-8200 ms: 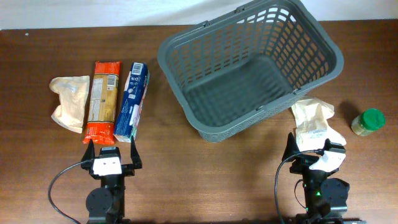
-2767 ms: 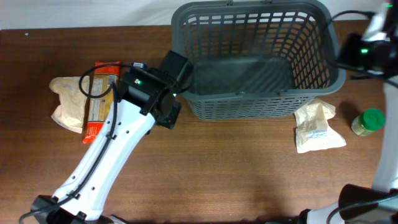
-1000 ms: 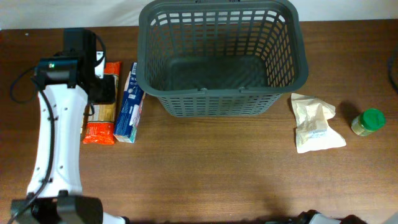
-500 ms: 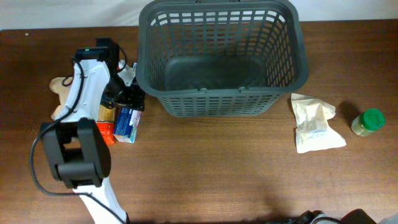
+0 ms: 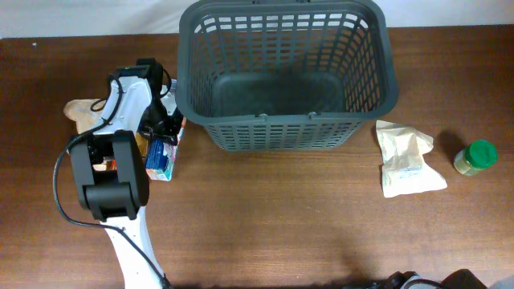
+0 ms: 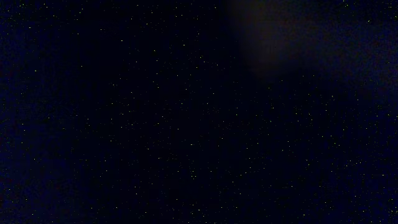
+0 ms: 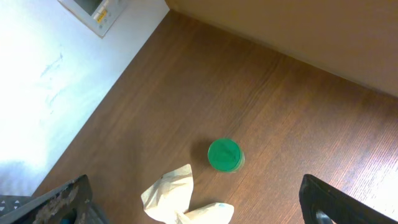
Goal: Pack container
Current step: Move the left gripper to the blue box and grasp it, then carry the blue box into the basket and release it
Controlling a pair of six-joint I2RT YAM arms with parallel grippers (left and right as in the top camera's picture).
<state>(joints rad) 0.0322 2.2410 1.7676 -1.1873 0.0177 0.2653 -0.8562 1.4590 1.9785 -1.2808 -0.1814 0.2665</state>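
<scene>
My left gripper should next go up and over the basket's rim to the right in the overhead view, then go down inside toward the basket's empty bottom and let go of the blue package (image 5: 163, 159).
The container (image 5: 285, 128), a big dark grey slotted basket, stands at the back middle of the table, and I see nothing in it. My left gripper (image 5: 165, 130) is down on the blue package (image 5: 163, 159) just left of the basket. The arm hides its jaws, and the left wrist view is black. My right gripper (image 7: 194, 194) hangs high over the table's right end, open, its fingers (image 7: 320, 199) far apart. Far below it lie a cream bag (image 7: 177, 198) and a green-lidded jar (image 7: 224, 154).
A second cream bag (image 5: 80, 112) and an orange package (image 5: 128, 167) lie left of the blue one, partly under the left arm (image 5: 112, 185). Right of the basket are the cream bag (image 5: 408, 159) and the jar (image 5: 475, 156).
The left arm reached in from the table's front edge and folded down onto the blue package beside the basket. The basket has shifted left and turned, and the right-hand items have stayed put.
</scene>
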